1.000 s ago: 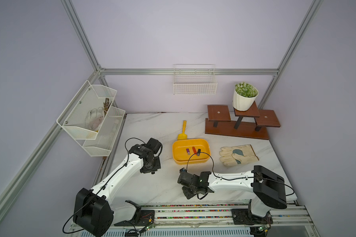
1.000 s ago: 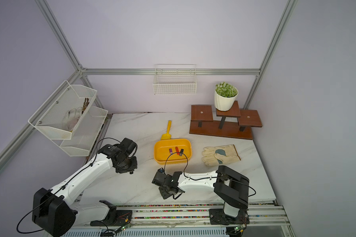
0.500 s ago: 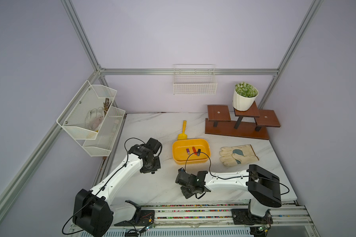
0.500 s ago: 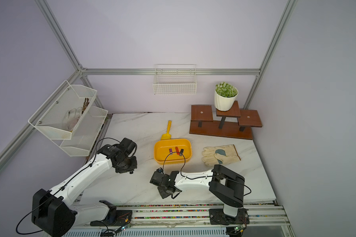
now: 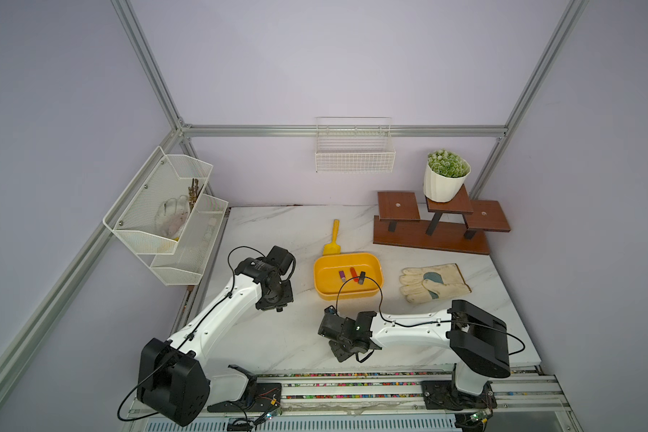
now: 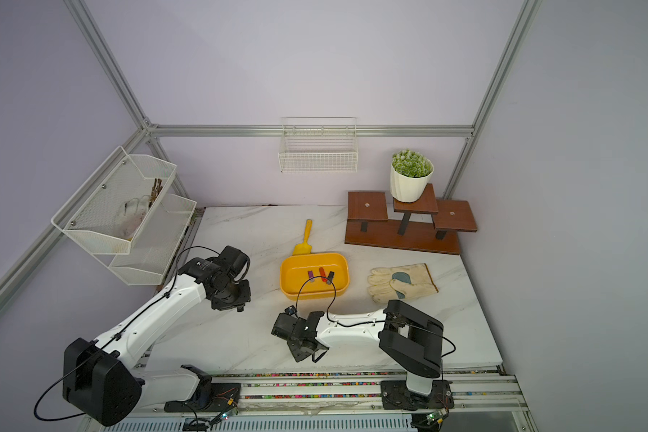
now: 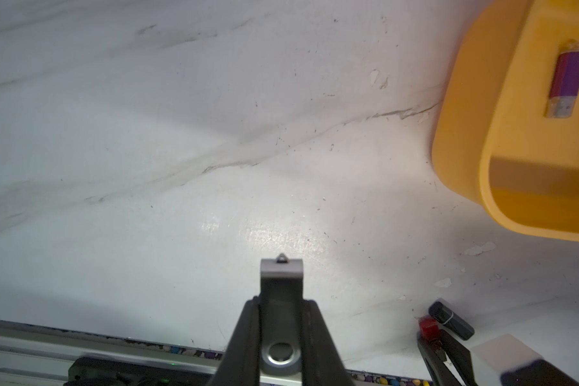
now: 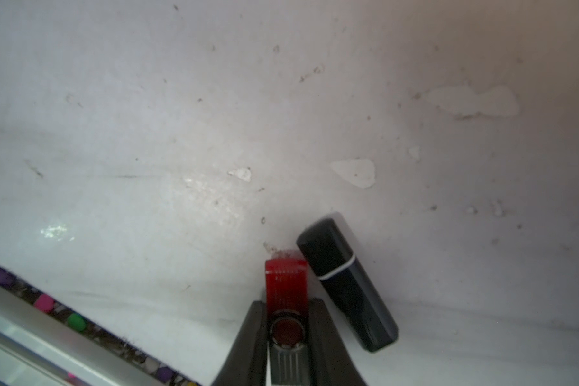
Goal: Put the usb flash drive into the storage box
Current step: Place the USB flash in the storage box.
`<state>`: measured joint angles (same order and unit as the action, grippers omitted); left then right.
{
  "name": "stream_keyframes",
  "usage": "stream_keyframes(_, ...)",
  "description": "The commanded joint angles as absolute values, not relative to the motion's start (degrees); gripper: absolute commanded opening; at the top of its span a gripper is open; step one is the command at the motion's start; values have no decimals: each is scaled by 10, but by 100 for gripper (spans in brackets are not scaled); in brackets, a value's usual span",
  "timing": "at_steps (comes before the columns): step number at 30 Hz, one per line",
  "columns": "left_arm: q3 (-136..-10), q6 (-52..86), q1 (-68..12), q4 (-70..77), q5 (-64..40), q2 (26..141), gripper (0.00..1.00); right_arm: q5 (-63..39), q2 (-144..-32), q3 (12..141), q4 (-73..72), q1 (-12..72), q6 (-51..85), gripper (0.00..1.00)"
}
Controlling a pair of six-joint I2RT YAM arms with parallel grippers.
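Note:
The bare bottom of the box beside the purple drive (image 5: 335, 279) (image 7: 534, 106) lies lower and outward of my left gripper. I should next move outward and down to release there.
The yellow storage box (image 5: 347, 296) (image 6: 315, 294) stands mid-table with a purple (image 5: 341, 275), a red (image 5: 352, 272) and a black (image 5: 361, 277) flash drive inside. My left gripper (image 7: 281, 302) hovers left of the box (image 7: 465, 140), shut on a grey swivel usb flash drive (image 7: 281, 284). Near the table's front edge, my right gripper (image 8: 287, 304) is down at the surface, shut on a red swivel flash drive (image 8: 286, 280). A black capped flash drive (image 8: 348, 284) lies on the table right beside it.
A yellow scoop (image 5: 333, 239) lies behind the box and a work glove (image 5: 433, 282) to its right. A wooden stand (image 5: 431, 239) with a potted plant (image 5: 446, 179) fills the back right. White wire baskets hang on the left wall (image 5: 165, 217) and the back wall (image 5: 354, 153).
The right gripper's jaws have closed on the red flash drive, and the right arm has shifted slightly left. The left arm has moved slightly toward the back with its grey drive.

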<state>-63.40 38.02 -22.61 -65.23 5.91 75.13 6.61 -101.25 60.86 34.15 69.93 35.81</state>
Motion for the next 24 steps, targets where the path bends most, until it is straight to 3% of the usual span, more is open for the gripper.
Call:
stream_keyframes(1, -683, 355, -222, -642, 52, 768, 0, 70, -984, 608, 358, 705, 366, 0)
stream_keyframes(9, -828, 322, -226, -628, 2, 886, 0, 150, -887, 655, 467, 689, 386, 0)
stream_keyframes(18, -1088, 271, -286, -647, -24, 1108, 0, 184, -758, 639, 517, 542, 366, 0)
stream_keyframes(24, -1212, 265, -302, -666, -59, 1247, 0, 189, -752, 667, 530, 480, 341, 0)
